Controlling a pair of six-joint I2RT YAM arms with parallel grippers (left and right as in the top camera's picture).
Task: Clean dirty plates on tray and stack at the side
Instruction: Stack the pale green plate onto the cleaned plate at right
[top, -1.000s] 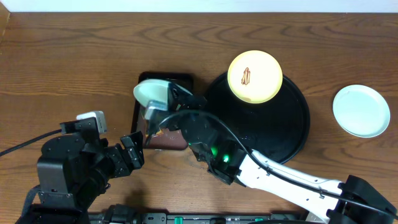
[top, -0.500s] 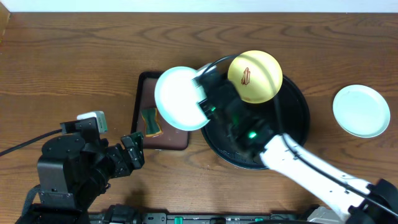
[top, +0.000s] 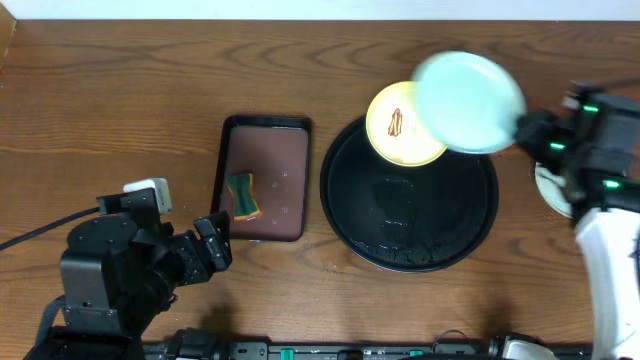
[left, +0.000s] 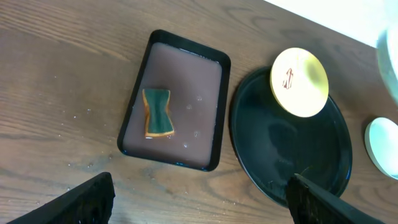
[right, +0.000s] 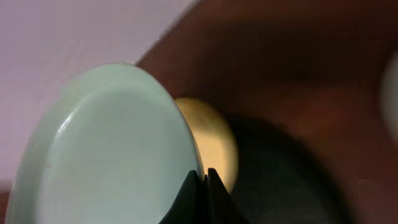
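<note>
My right gripper carries the plate to the right in the overhead view next, then down over another mint-white plate (top: 562, 186) (right: 391, 98) beside the black tray.
My right gripper (right: 203, 177) is shut on the rim of a mint-white plate (top: 468, 88) and holds it in the air above the tray's far right edge; the plate fills the left of the right wrist view (right: 106, 149). A pale yellow plate (top: 398, 123) with a red-brown smear lies at the far edge of the large round black tray (top: 410, 240); both also show in the left wrist view (left: 299, 82). Another mint-white plate (top: 548, 185) lies on the table right of the tray, mostly hidden by my right arm. My left gripper (left: 199, 199) is open and empty above the table's front.
A rectangular dark-brown tray (top: 290, 150) holding shallow water and a green-and-yellow sponge (top: 242, 195) stands left of the black tray. The left arm's gripper and wrist fill the front left corner.
My right gripper has carried the mint-white plate from the rectangular tray rightward across the black tray to its far right edge. The sponge stays in the rectangular tray. The left arm has not moved.
</note>
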